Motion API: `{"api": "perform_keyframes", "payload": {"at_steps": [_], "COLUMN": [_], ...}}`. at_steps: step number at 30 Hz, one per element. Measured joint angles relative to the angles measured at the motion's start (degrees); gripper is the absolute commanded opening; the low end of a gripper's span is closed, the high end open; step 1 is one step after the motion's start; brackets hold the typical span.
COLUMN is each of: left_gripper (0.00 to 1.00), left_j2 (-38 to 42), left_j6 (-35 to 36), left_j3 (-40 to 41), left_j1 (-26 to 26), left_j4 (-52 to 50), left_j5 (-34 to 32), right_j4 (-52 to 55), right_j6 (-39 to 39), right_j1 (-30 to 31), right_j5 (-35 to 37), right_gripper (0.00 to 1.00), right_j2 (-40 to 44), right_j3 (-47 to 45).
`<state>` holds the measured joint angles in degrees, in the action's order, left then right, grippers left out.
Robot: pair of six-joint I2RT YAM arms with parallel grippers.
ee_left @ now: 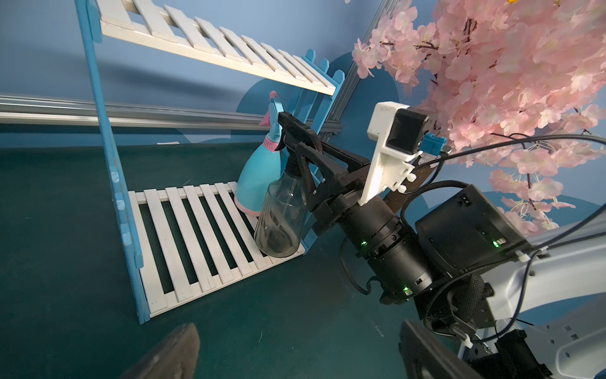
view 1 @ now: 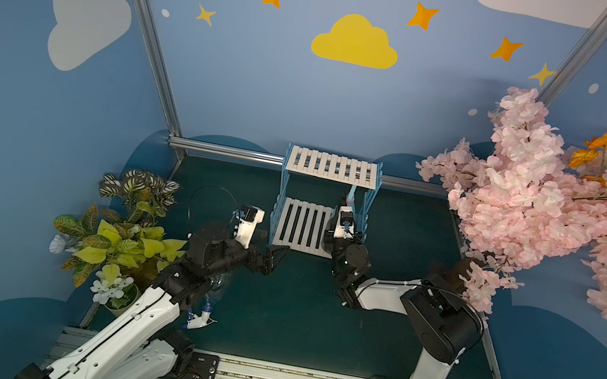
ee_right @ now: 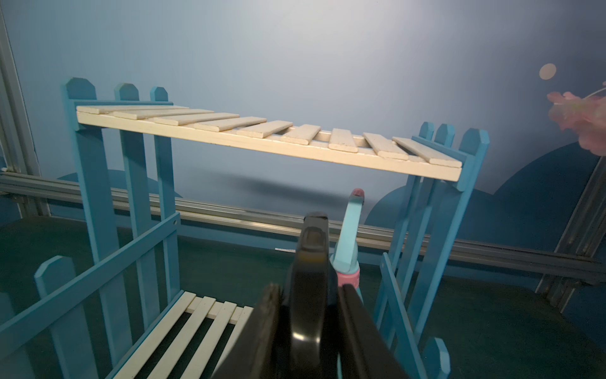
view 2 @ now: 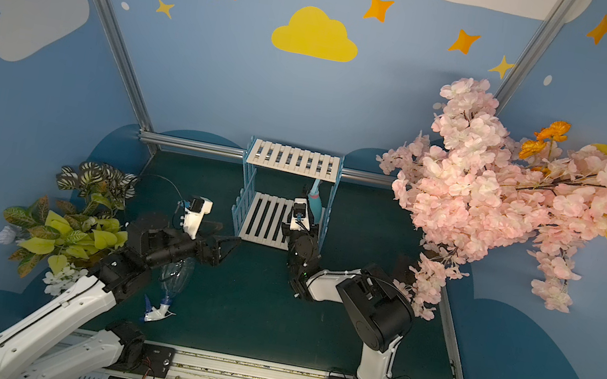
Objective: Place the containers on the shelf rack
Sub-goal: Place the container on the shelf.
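The right gripper eases outward and down over the lower shelf's near corner next, then releases the smoky bottle's trigger head, since the smoky bottle's base sits at the shelf's front edge.
The shelf rack [view 1: 331, 166] [view 2: 293, 159] stands at the back of the green table. A light-blue bottle [ee_left: 259, 177] [ee_right: 349, 236] [view 2: 315, 201] stands upright on its lower shelf, in the far right corner. Just in front of it the dark smoky bottle [ee_left: 278, 223] rests on that shelf's near right corner, leaning slightly. My right gripper [ee_right: 308, 295] [ee_left: 295, 144] is shut on its black trigger head [ee_right: 310, 272]. The clear bottle [view 2: 177, 273] [view 1: 207, 308] lies on the table, partly under my left arm. My left gripper [ee_left: 300, 347] [view 1: 275, 241] hangs open and holds nothing, left of the rack's front.
Potted leafy plants [view 1: 125, 235] crowd the table's left edge beside my left arm. A pink blossom branch [view 1: 523, 204] overhangs the right side above my right arm. An aluminium rail [view 1: 224, 150] runs along the back behind the rack.
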<state>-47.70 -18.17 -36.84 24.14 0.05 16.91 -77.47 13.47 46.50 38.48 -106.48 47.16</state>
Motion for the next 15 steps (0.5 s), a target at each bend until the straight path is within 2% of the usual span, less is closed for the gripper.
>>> {"api": "perform_keyframes", "payload": {"at_steps": [15], "left_gripper": [1.00], "left_j2": [0.0], "left_j6": [0.7], "left_j3": [0.0], "left_j1": [0.0], "left_j4": [-1.4], "left_j5": [-0.2], "right_j4": [-0.3], "right_j6": [-0.8], "right_j1": [-2.3], "right_j5": [-0.1], "right_gripper": [0.00], "right_j2": [-1.9], "right_j3": [0.6]}}
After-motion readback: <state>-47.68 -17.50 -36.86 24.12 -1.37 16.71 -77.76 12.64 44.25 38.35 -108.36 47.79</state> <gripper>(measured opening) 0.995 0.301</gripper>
